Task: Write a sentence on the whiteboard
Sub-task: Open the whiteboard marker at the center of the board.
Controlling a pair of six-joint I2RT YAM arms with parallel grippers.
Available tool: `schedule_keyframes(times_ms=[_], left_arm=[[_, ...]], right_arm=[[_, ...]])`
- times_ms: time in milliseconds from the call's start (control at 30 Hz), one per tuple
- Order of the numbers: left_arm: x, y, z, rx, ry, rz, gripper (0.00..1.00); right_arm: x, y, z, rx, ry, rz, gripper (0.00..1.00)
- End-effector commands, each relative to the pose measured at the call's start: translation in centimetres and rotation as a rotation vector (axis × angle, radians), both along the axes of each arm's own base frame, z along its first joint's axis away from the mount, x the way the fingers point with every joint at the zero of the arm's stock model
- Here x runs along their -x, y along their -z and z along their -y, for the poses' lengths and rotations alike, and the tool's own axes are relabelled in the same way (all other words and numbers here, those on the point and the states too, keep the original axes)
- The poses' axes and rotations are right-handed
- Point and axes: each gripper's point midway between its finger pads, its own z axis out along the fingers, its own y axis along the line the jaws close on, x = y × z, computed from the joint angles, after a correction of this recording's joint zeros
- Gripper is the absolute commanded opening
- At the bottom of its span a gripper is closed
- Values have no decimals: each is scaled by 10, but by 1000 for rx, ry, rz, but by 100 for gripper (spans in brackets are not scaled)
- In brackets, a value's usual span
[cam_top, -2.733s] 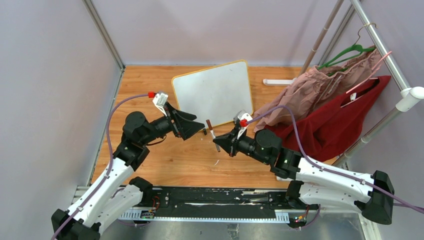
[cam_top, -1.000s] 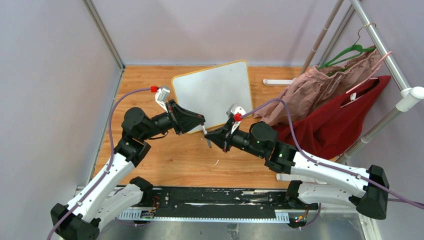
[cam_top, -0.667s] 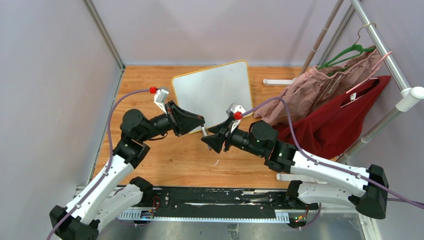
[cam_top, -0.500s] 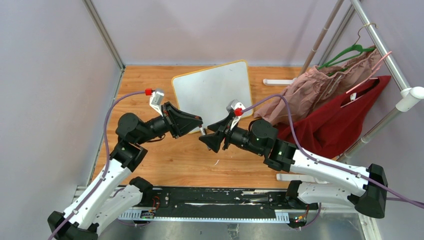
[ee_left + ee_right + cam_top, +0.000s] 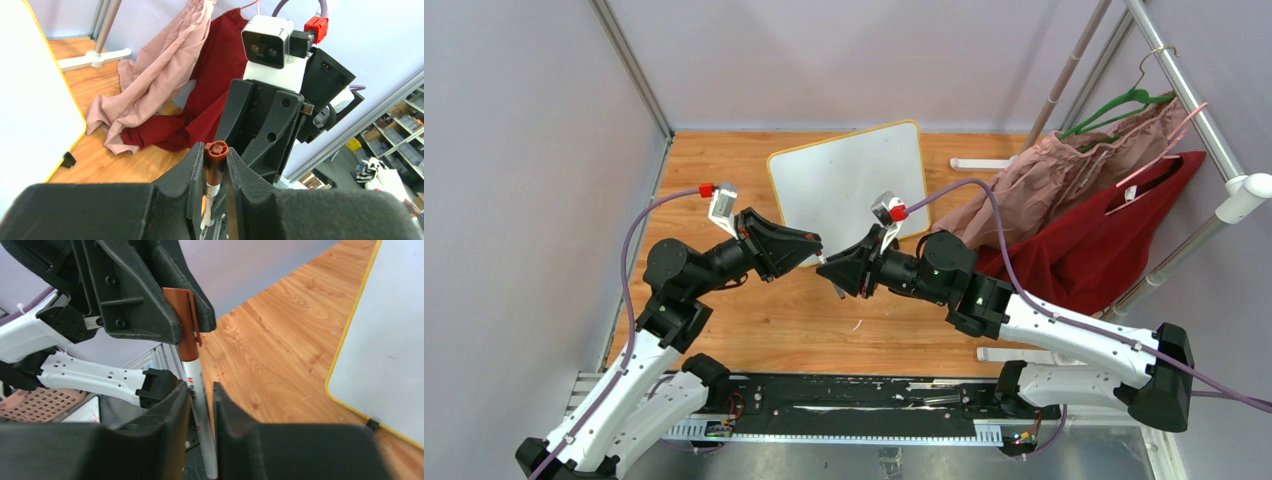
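My left gripper pulls its cap off the held marker's body next, then descends and releases, since bare tabletop lies below, to the gripper's left in the top view.
The whiteboard lies flat at the back of the wooden table, yellow-framed, its face blank; no sentence shows on it. It also appears as the whiteboard in the left wrist view and the whiteboard in the right wrist view. In front of it both grippers meet on a marker held in the air. My left gripper is shut on its brown cap. My right gripper is shut on its white barrel, just below the cap.
A metal clothes rack at the right carries a pink garment and a red one, draped onto the table. The rack's white foot lies beside the board. Grey walls close in the left and back sides.
My right gripper opened, slid along the marker and closed again on the barrel. My left gripper had closed on the cap. Both grippers drifted slightly left.
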Motion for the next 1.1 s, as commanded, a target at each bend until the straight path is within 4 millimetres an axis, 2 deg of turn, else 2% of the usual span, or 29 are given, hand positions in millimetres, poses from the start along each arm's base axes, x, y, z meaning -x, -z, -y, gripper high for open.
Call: schedule_keyframes(times_ms=[0, 33, 67, 167, 367, 600, 733, 767, 833, 867, 933, 967, 1067], left_arm=[[9, -8, -3, 31, 10, 30, 0], [9, -9, -4, 39, 0, 30, 0], [7, -11, -6, 50, -20, 26, 0], [0, -22, -14, 100, -91, 26, 0], [-11, -52, -30, 212, -199, 30, 0], [-17, -71, -42, 296, -267, 37, 0], [-22, -71, -46, 294, -306, 40, 0], [-27, -65, -48, 265, -339, 30, 0], [-43, -38, -55, 145, -442, -32, 0], [-53, -13, -61, 50, -510, -92, 0], [-71, 51, -83, -140, -675, -268, 0], [-72, 93, -97, -260, -747, -374, 0], [-68, 163, -123, -464, -868, -535, 0]], right_arm=[[-1, -11, -2, -47, -11, -7, 18], [0, -10, -2, -47, -12, -6, 6], [0, -9, -1, -46, -12, -7, 0], [1, 2, 3, -22, -8, -3, 0], [-1, 40, 21, 48, 52, -37, 0], [0, 46, 36, 62, 83, -36, 0], [-1, 48, 42, 78, 99, -34, 0], [-3, 49, 47, 93, 120, -25, 0], [-13, 57, 66, 163, 216, -12, 0], [-19, 63, 79, 209, 274, -7, 0], [-27, 78, 107, 312, 370, 1, 0], [-29, 86, 119, 358, 407, 7, 0], [-29, 106, 146, 435, 472, 3, 0]])
